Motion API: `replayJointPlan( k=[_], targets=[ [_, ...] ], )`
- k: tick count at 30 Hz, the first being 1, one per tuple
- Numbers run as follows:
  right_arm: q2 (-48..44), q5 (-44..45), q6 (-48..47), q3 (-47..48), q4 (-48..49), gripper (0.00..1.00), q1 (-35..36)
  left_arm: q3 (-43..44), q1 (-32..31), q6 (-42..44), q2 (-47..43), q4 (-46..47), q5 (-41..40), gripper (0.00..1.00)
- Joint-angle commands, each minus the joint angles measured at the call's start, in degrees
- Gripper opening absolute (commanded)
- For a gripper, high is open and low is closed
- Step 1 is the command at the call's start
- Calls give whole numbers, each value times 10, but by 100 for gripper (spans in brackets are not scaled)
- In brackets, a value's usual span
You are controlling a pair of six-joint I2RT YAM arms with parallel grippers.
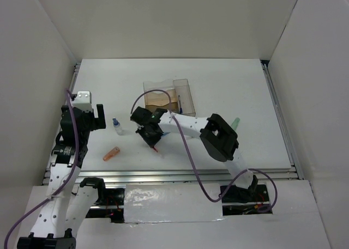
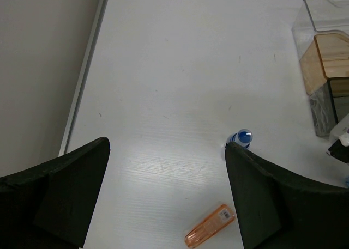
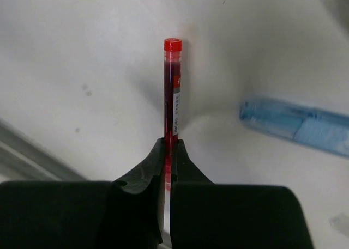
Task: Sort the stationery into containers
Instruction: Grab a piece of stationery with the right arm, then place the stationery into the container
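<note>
A blue pen already lies in the organizer's long clear section, so the robot's right gripper will rise, swing outward above it, then go down and release the red pen.
My right gripper is shut on a red pen, which sticks out ahead of the fingers over the white table; in the top view it is just in front of the clear and brown-tinted organizer, with the pen's red tip poking out below. A blue piece lies right of the pen. My left gripper is open and empty above the table. A small white blue-capped bottle stands by its right finger, and an orange piece lies between the fingers. They also show in the top view, bottle and orange piece.
A mint-green piece peeks out behind the right arm's elbow. The organizer's corner shows at the right of the left wrist view. White walls close in the table on the left, back and right; a metal rail runs along the near edge.
</note>
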Motion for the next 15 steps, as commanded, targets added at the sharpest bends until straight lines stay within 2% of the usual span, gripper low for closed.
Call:
replayJointPlan(
  k=[1,5,8,15],
  targets=[
    [-122,-22,2,-3,-9,0,-8,47,4,-20,1,5,22,99],
    [-212,-37,9,5,-10,0,-84,89,4,-10,28,-17,86,99],
    [-232,-35,4,31,-13,0,-157,114,3,-8,58,-32,117,99],
    [-179,-47,-2,90,-23,0,-297,100,0,-8,69,1,170,99]
  ],
)
